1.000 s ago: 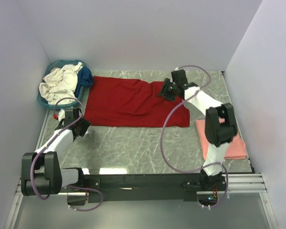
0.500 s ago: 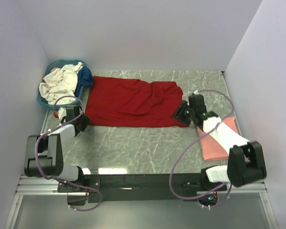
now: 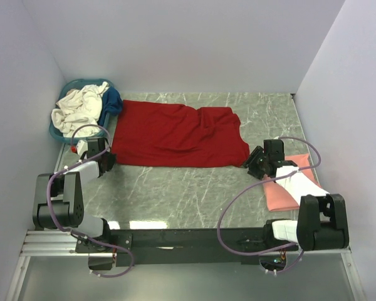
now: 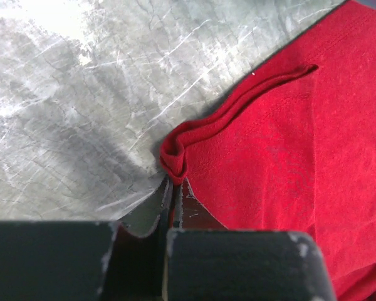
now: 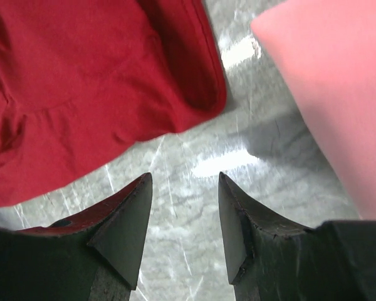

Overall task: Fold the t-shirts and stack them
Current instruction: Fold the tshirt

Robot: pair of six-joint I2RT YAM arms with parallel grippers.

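Note:
Next, my right gripper needs to move down and outward onto the red t-shirt's near corner (image 3: 243,159) (image 5: 202,113) by the salmon pink one, since it lies below and outward of the gripper's fingers.
A deep red t-shirt (image 3: 175,135) lies spread flat across the back of the marble table. My left gripper (image 3: 106,160) is at its near-left corner, shut on a bunched fold of the red hem (image 4: 174,164). My right gripper (image 3: 254,164) hovers open over bare marble just off the shirt's near-right corner (image 5: 200,100), its fingertips (image 5: 141,188) holding nothing. A folded salmon pink t-shirt (image 3: 281,197) lies at the right, partly under the right arm, and shows beside the jaws (image 5: 338,94).
A teal basket (image 3: 81,81) in the back-left corner holds a cream-white shirt (image 3: 78,110) and a dark blue one (image 3: 113,100). White walls close in the table on three sides. Bare marble (image 3: 175,194) stretches between the red shirt and the arm bases.
The left gripper has shut on the red shirt's near-left hem. The right arm has swung from the shirt's far-right side to its near-right corner, still open.

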